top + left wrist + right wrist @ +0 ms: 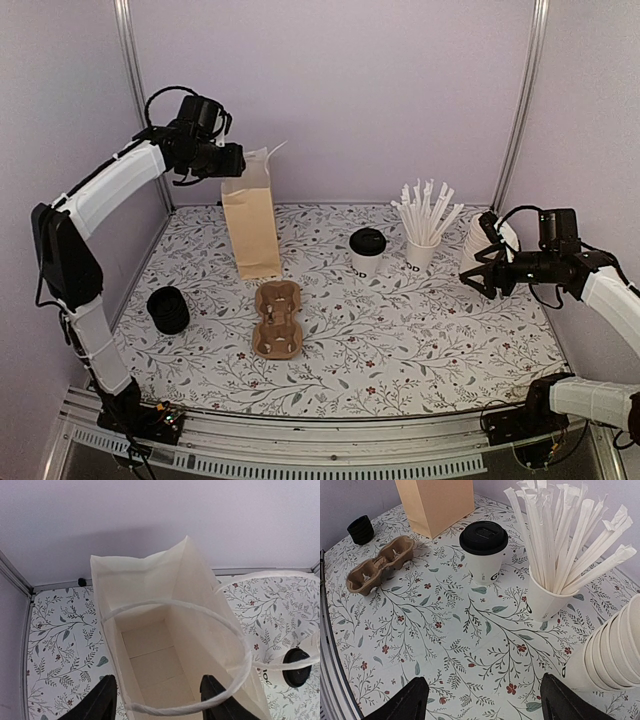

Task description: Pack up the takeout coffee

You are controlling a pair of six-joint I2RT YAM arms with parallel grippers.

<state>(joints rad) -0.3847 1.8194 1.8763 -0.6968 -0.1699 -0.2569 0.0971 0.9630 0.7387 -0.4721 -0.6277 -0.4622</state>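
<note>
The white handle loop (165, 709) already lies between the spread fingers of my left gripper. My left gripper will stay over the bag's open top next and bring those fingers together onto it.
One takeout coffee (367, 251), a white cup with a black lid, stands mid-table right of the brown paper bag (252, 225); the right wrist view shows the cup (484, 550) ahead of my fingers. My left gripper (228, 160) hovers over the bag's open top. In the left wrist view the bag (150, 645) looks empty inside, and its white handle loop (165, 709) lies between the spread fingers of that gripper (157, 702) without being pinched. My right gripper (480, 272) is open above bare table (482, 705), beside the cup stack, holding nothing.
A cup of wrapped straws (422, 240) and a tilted stack of lidless white cups (478, 243) stand at the right. A brown cardboard cup carrier (277, 318) lies mid-table. A stack of black lids (168, 310) sits at the left. Walls close in behind and at both sides.
</note>
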